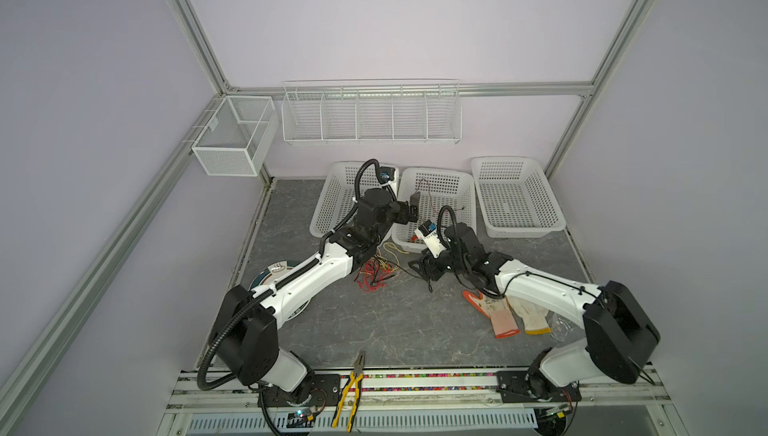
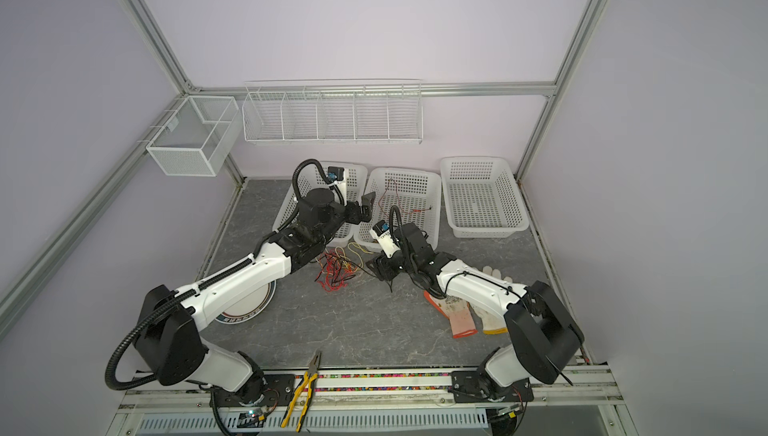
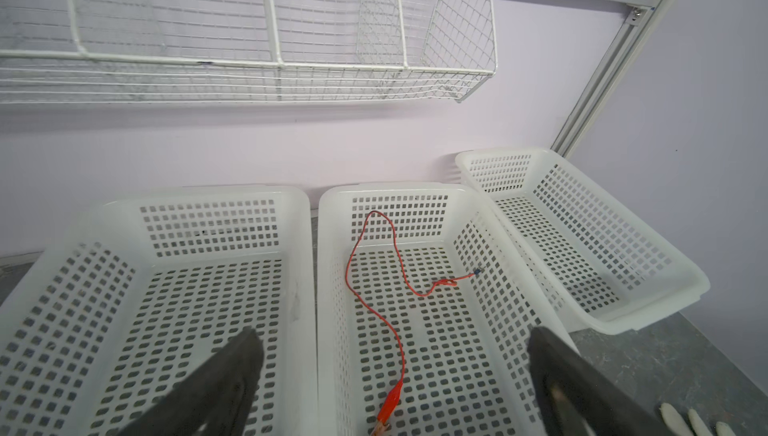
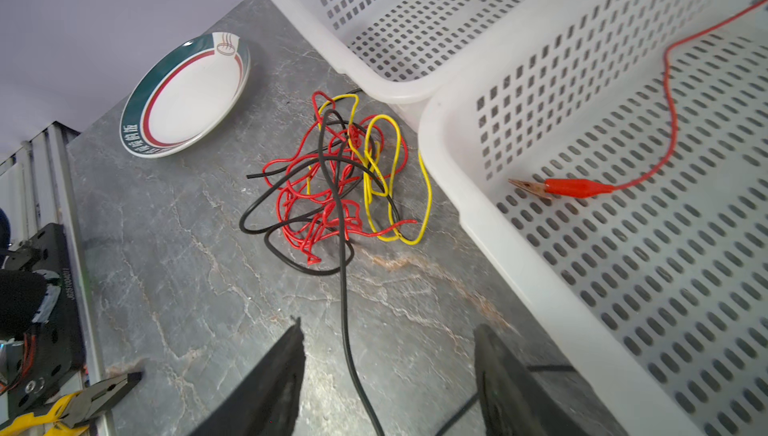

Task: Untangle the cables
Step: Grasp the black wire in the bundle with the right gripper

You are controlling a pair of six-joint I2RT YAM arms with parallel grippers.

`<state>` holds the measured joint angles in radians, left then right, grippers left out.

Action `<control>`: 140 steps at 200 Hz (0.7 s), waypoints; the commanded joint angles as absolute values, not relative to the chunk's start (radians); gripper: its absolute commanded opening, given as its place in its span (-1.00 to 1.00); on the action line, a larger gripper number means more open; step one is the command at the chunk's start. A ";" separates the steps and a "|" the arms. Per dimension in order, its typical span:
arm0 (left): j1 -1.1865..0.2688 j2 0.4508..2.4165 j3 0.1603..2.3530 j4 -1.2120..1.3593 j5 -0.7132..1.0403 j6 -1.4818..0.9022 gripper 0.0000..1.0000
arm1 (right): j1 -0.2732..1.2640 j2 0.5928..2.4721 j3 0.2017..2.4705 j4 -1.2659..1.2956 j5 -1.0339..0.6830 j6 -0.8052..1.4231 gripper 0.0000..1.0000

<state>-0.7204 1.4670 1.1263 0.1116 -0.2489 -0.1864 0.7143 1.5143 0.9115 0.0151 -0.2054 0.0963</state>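
The black cable [image 4: 347, 332] runs below my right gripper, between its open fingers. The right gripper lowers toward the tangle [image 4: 336, 180] next and closes where the black cable lies single.
The cables [image 1: 376, 274] [image 2: 336, 269] lie as a red, yellow and black tangle [image 4: 336, 180] on the grey table, in front of the middle basket [image 1: 436, 172]. One red cable with a clip end [image 3: 389, 402] [image 4: 577, 187] lies apart on that basket's floor. My left gripper [image 1: 413, 205] [image 2: 368, 205] [image 3: 395, 336] hovers open above this basket, holding nothing. My right gripper [image 1: 420, 275] [image 2: 380, 274] [image 4: 390, 328] is open low over the table, right of the tangle. A black strand [image 4: 344, 309] from the tangle runs between its fingers, which stand well apart from it.
White baskets stand left [image 1: 336, 197] and right [image 1: 515, 197] of the middle one. A plate [image 4: 187, 97] lies under the left arm. Work gloves [image 1: 505, 313] lie under the right arm, and yellow-handled pliers [image 1: 351, 388] lie at the front edge. Wire racks [image 1: 370, 114] hang on the back wall.
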 commanded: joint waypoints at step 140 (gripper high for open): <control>-0.721 1.105 0.708 0.071 -0.509 -0.266 0.99 | 0.767 1.722 1.029 0.080 -0.287 0.109 -0.87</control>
<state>-0.7200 1.1362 0.7269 0.0891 -0.4530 -0.2436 0.7620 1.7611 0.9958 0.0628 -0.2771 0.1291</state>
